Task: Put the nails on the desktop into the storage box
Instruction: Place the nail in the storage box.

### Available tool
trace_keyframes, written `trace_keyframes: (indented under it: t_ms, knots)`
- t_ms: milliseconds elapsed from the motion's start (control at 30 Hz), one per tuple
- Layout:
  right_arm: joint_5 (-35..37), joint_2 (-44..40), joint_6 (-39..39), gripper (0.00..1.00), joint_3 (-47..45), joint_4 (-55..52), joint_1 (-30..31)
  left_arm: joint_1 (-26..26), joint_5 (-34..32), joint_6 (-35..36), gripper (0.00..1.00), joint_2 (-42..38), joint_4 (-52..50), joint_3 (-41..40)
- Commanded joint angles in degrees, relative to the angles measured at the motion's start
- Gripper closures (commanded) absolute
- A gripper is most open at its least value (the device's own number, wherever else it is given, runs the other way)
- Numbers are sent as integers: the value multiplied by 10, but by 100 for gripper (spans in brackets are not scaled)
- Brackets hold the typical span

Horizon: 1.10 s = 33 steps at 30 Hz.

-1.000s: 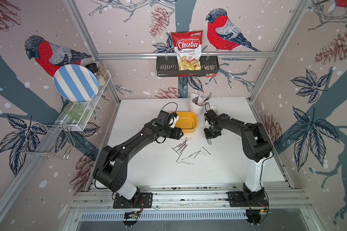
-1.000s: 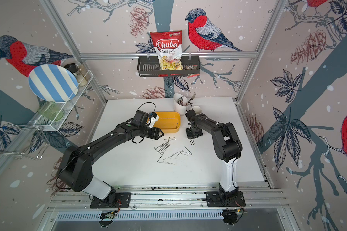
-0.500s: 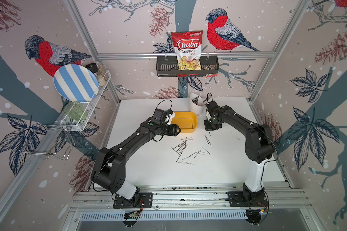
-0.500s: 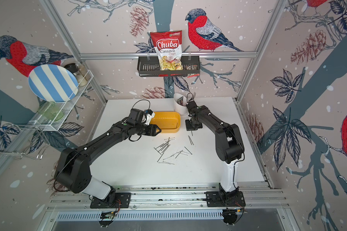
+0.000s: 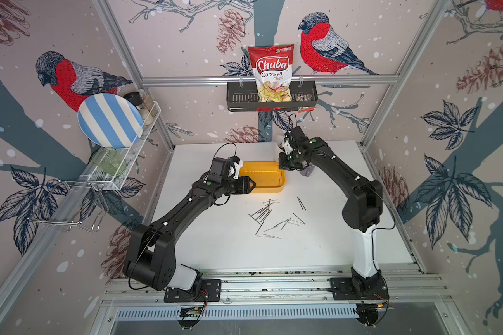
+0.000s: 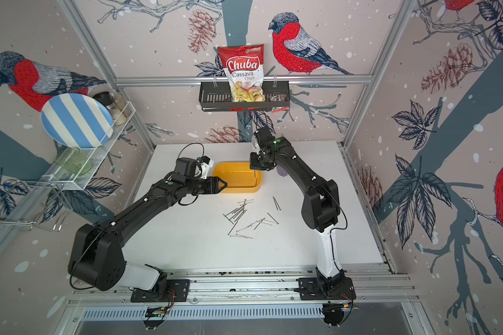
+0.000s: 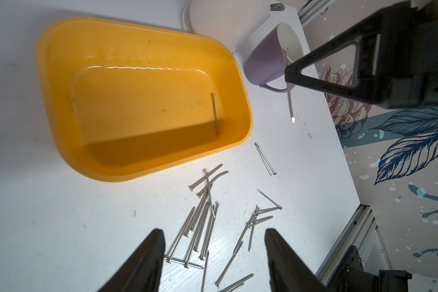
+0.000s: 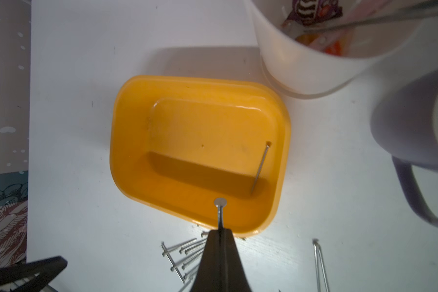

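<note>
My right gripper goes down into the storage box [image 5: 269, 190] next, toward the box's bottom beside the nail inside, and releases, as the held nail still hangs above.
The yellow storage box [image 5: 269, 190] [image 6: 238, 190] stands at the back middle of the white desktop [image 5: 215, 237]. One nail [image 7: 215, 113] [image 8: 260, 166] lies inside it. My right gripper [image 8: 220, 231] [image 5: 282, 168] is shut on a nail [image 8: 220, 215] [image 7: 290, 101], which hangs over the box's right end. Several loose nails [image 5: 263, 213] [image 6: 238, 213] [image 7: 202, 217] lie on the desktop in front of the box, and two more nails [image 5: 301, 203] lie apart to their right. My left gripper [image 7: 213, 232] [image 5: 251, 184] is open and empty, level with the box's front left corner.
A purple mug [image 7: 263, 68] [image 8: 410, 126] and a white cutlery holder [image 8: 301, 63] stand just right of the box. A black wire basket [image 5: 238, 98] with a chips bag hangs on the back wall. A rack with a striped plate [image 5: 111, 121] is on the left wall.
My right gripper has risen from the desktop with a nail and moved back and left, to over the box. The left gripper has moved left and a little back.
</note>
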Motion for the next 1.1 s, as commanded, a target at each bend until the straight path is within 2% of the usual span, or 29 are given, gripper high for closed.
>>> trace_keyframes:
  t_ms: [0,400,767,833,933,1067]
  knots:
    - [-4,51,27,100,55,-24,9,7,-5,1,34,-17,2,-8]
    - [-1,139,46,100,48,38,13,20,-23,12,34,-70,-28,-43]
    - [24,187,33,100,45,47,11,22,-16,17,34,-58,-38,-41]
    - [25,190,31,95,44,43,11,21,-13,18,33,-53,-38,-39]
    - [27,186,27,80,46,38,11,21,-11,17,33,-47,-37,-37]
    - [38,169,20,76,58,26,16,22,-6,18,33,-34,-34,-33]
